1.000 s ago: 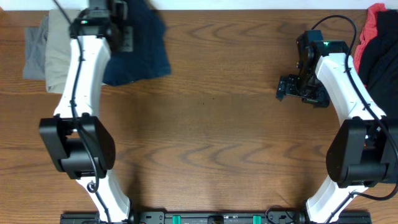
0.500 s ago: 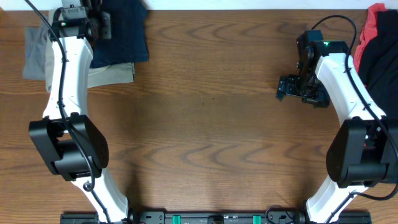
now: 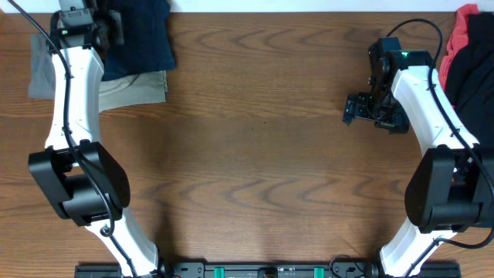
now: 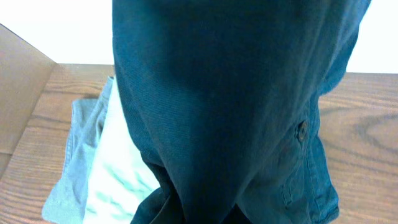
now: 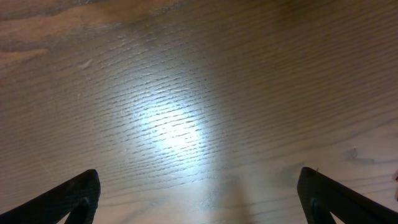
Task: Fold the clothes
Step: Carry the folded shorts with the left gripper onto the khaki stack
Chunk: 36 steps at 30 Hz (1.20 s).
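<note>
I will next move my left gripper down and to the left in the overhead view, over the khaki garment (image 3: 127, 89), to let go of the shorts (image 3: 143, 38), because they hang over the garment's edge.
Folded dark navy shorts (image 3: 143, 38) hang from my left gripper (image 3: 108, 27) at the table's far left corner, over a stack of a khaki garment (image 3: 127, 89) and a grey garment (image 3: 42, 66). In the left wrist view the navy shorts (image 4: 236, 106) fill the middle of the frame and partly hide the fingers; the khaki (image 4: 115, 180) and grey (image 4: 71, 180) garments lie below. My right gripper (image 3: 369, 108) is open and empty over bare wood (image 5: 199, 124) at the right. A pile with a black garment (image 3: 475, 69) and a red garment (image 3: 463, 27) lies at the far right edge.
The wooden table (image 3: 262, 154) spans the view. A white wall runs behind its far edge (image 4: 56, 37). The arm bases stand at the near edge, left and right.
My left gripper has carried the navy shorts leftward and toward the far edge, onto the khaki and grey stack. The right arm has not moved.
</note>
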Available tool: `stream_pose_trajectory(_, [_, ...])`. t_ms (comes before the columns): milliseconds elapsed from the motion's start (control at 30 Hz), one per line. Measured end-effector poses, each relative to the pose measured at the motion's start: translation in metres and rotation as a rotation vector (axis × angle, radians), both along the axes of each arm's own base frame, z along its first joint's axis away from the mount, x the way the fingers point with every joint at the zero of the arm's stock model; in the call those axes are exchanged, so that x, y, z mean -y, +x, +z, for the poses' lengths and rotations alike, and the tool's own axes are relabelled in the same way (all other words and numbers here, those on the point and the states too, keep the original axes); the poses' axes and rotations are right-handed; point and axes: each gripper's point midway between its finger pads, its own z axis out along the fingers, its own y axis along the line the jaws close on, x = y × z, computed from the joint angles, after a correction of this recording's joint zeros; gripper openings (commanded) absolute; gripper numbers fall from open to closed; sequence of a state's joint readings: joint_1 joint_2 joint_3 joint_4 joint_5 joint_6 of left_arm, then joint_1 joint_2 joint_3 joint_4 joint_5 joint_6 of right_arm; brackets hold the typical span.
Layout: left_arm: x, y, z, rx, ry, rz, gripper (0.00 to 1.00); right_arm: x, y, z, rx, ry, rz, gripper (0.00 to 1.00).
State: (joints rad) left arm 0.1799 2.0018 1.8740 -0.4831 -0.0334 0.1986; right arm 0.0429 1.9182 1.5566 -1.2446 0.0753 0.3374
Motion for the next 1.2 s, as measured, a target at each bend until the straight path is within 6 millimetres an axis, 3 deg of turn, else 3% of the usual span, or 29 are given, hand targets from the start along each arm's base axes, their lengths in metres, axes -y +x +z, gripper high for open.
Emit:
stream_pose_trajectory(267, [-0.017, 0.005, -0.002, 0.026, -0.003, 0.035, 0.06, 0.0, 0.0, 0.0, 0.0, 0.0, 0.0, 0.99])
stream_pose_trajectory(633, [-0.075, 0.025, -0.064, 0.019, -0.005, 0.12, 0.06, 0.0, 0.0, 0.0, 0.0, 0.0, 0.0, 0.99])
stream_pose_trajectory(767, [-0.093, 0.029, -0.077, 0.032, -0.002, 0.147, 0.07, 0.0, 0.0, 0.0, 0.0, 0.0, 0.0, 0.99])
stream_pose_trajectory(833, [-0.099, 0.03, -0.079, 0.042, 0.001, 0.152, 0.17, 0.0, 0.0, 0.0, 0.0, 0.0, 0.0, 0.99])
stream_pose_trajectory(867, [-0.1, 0.031, -0.079, 0.045, 0.003, 0.152, 0.41, 0.0, 0.0, 0.0, 0.0, 0.0, 0.0, 0.99])
stream_pose_trajectory(900, [-0.103, 0.032, -0.079, 0.056, 0.004, 0.157, 0.52, 0.0, 0.0, 0.0, 0.0, 0.0, 0.0, 0.99])
stream_pose_trajectory(1033, [-0.112, 0.032, -0.075, 0.075, 0.01, 0.173, 0.6, 0.0, 0.0, 0.0, 0.0, 0.0, 0.0, 0.99])
stream_pose_trajectory(1200, [-0.12, 0.03, -0.074, 0.08, 0.01, 0.189, 0.58, 0.0, 0.0, 0.0, 0.0, 0.0, 0.0, 0.99])
